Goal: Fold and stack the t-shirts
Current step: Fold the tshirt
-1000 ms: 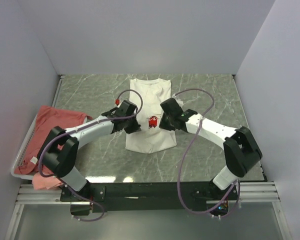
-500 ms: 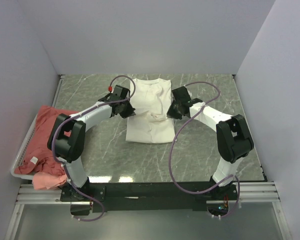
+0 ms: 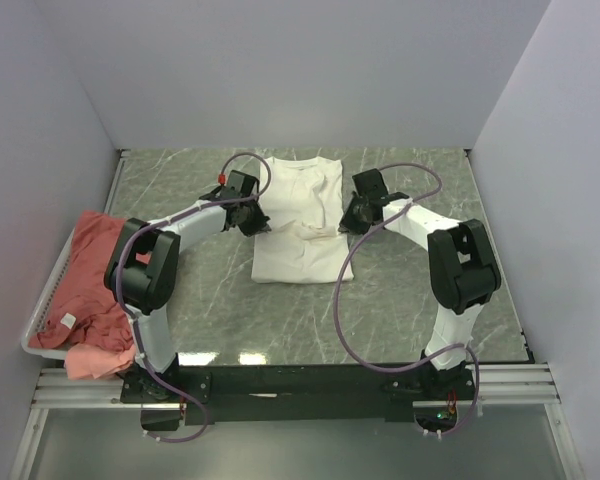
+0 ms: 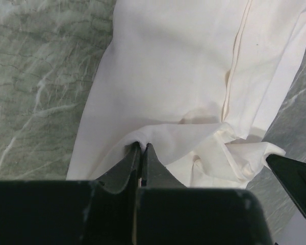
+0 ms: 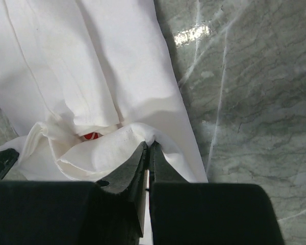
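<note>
The shirt's hem bunches between my grippers. My right gripper should next move slightly outward and then let go of the shirt's hem (image 3: 346, 232) (image 5: 157, 139).
The white t-shirt (image 3: 298, 225) lies lengthwise in the middle of the table, with its raised hem across its middle. My left gripper (image 3: 261, 224) is shut on the hem at the shirt's left edge (image 4: 143, 144). My right gripper (image 3: 342, 226) is shut on the hem at the right edge (image 5: 149, 143). A bit of the red print (image 5: 90, 136) peeks from under the hem in the right wrist view. Salmon-red t-shirts (image 3: 95, 270) are heaped at the left.
The red shirts lie in a white wire basket (image 3: 42, 300) at the table's left edge. Grey walls close in the back and both sides. The marble table (image 3: 420, 280) shows to the right and in front of the shirt.
Both grippers have carried the shirt's hem away from me. The red print is now mostly covered, and the shirt is somewhat shorter than before.
</note>
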Tool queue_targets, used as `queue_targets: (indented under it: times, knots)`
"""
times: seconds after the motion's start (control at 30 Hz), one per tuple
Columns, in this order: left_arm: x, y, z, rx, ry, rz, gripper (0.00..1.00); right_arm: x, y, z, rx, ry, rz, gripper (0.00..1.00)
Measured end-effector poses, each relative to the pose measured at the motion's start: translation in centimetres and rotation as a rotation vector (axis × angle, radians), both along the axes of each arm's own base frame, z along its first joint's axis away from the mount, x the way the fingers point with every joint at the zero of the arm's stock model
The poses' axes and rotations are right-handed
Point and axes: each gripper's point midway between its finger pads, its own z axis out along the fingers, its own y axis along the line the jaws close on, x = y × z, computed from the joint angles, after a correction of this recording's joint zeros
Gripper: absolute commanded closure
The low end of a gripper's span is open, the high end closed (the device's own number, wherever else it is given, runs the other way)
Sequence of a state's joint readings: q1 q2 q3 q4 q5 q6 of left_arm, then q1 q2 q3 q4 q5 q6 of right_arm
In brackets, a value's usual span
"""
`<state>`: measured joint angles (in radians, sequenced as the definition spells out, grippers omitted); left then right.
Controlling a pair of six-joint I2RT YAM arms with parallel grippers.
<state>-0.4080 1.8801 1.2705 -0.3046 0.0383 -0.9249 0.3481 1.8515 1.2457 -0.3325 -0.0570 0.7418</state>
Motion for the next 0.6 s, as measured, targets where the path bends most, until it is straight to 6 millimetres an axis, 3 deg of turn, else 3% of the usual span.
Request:
queue_targets:
  times: [0.37,0.57,0.6]
  knots:
    - [0.9,0.9,0.3,-0.019,-0.010,0.015,0.99,1.5,-0.5,1.3,0.029,-0.029,-0.012,1.00]
    - [1.3,1.0,0.2,-0.035,-0.013,0.009,0.99,1.6,-0.5,1.0,0.036,-0.023,-0.011,1.00]
    - [1.4,1.0,0.1,-0.036,-0.014,0.006,0.96,1.7,-0.5,0.8,0.036,-0.019,-0.011,1.00]
